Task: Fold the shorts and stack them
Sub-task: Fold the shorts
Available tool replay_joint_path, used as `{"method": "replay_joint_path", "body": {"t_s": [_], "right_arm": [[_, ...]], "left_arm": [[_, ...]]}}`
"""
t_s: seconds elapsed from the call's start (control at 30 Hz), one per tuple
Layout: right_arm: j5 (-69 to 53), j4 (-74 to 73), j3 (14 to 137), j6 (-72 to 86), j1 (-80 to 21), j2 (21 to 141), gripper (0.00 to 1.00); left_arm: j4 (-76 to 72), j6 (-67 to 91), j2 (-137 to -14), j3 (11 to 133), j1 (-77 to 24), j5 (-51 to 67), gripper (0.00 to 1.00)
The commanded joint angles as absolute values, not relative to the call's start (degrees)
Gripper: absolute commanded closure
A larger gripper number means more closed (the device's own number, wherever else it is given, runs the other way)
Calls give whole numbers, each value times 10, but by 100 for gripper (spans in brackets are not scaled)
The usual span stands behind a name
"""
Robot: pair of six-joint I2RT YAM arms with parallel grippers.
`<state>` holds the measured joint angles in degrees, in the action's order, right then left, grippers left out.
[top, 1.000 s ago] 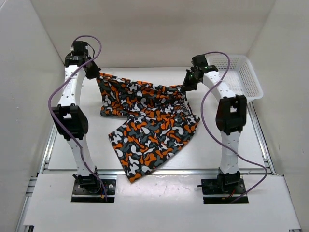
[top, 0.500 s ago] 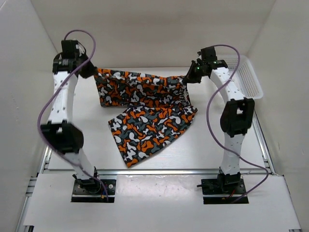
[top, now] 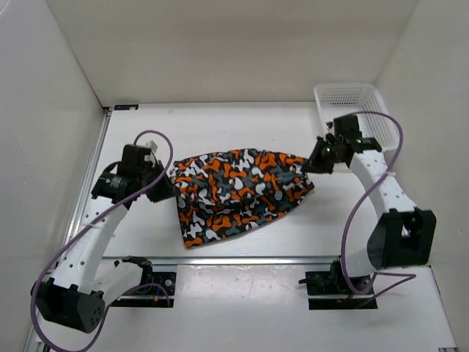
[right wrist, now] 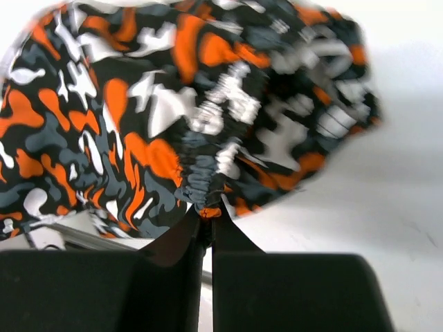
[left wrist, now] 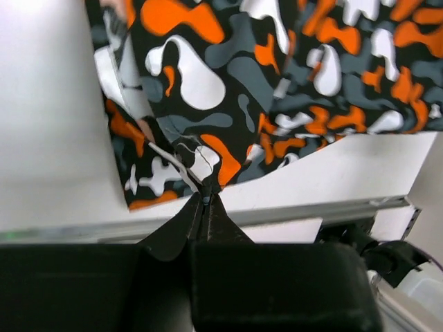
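I should next move my right gripper back and down, to the right in the top view, and let go of the shorts' waistband over the lower layer's end (top: 305, 190) (right wrist: 332, 135), which is still uncovered.
The shorts (top: 238, 192), printed in orange, white, grey and black blotches, lie bunched and doubled over in the middle of the table. My left gripper (top: 167, 185) is shut on their left edge; in the left wrist view its jaws (left wrist: 204, 197) pinch a fold of the shorts (left wrist: 277, 76). My right gripper (top: 311, 163) is shut on the right end. The right wrist view shows those jaws (right wrist: 208, 211) clamped on the gathered elastic waistband of the shorts (right wrist: 173, 117).
A white mesh basket (top: 360, 110) stands at the back right, just behind my right arm. The table's front rail (top: 242, 259) runs close below the shorts. White walls enclose the sides and back.
Both arms swung down and toward the front, carrying the raised edge of the shorts over the part lying on the table. The spread shorts are now a doubled, compact bundle.
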<state>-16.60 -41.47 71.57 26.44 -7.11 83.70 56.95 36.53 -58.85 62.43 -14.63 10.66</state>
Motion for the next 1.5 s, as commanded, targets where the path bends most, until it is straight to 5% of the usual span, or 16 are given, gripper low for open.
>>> {"method": "replay_joint_path", "body": {"t_s": [0.0, 0.3, 0.43, 0.53, 0.57, 0.6, 0.73, 0.93, 1.13, 1.2, 1.27, 1.33, 1.4, 1.47], "right_arm": [[-128, -431, 646, 245, -28, 758, 100], [-86, -417, 531, 256, 0, 740, 100], [-41, -394, 491, 287, 0, 740, 79], [-34, -359, 472, 307, 0, 749, 39], [-43, -353, 472, 307, 0, 761, 29], [-43, -352, 477, 307, 0, 768, 19], [-50, -352, 484, 307, 0, 787, 8], [-71, -334, 484, 307, 0, 793, 12], [-71, -340, 479, 307, 0, 778, 24], [-65, -352, 479, 301, 0, 771, 29], [-65, -358, 479, 301, 0, 766, 35], [-65, -358, 479, 301, 0, 759, 54], [-70, -352, 473, 308, 0, 752, 81], [-76, -352, 473, 308, 0, 752, 97]], "left_arm": [[570, 407, -542, 576, -167, 102, 90], [570, 457, -495, 472, -216, 107, 90], [570, 483, -487, 433, -238, 119, 90], [555, 489, -499, 391, -256, 145, 61], [548, 489, -506, 383, -256, 164, 31], [548, 482, -524, 378, -264, 164, 21], [556, 470, -562, 378, -272, 145, 11], [544, 506, -602, 373, -272, 99, 11], [526, 539, -661, 386, -272, 23, 23], [519, 546, -685, 398, -272, 10, 35], [514, 546, -711, 410, -272, 3, 59], [514, 546, -725, 428, -272, 3, 90], [514, 541, -736, 444, -277, 3, 90], [522, 541, -737, 453, -283, -3, 90]]}}
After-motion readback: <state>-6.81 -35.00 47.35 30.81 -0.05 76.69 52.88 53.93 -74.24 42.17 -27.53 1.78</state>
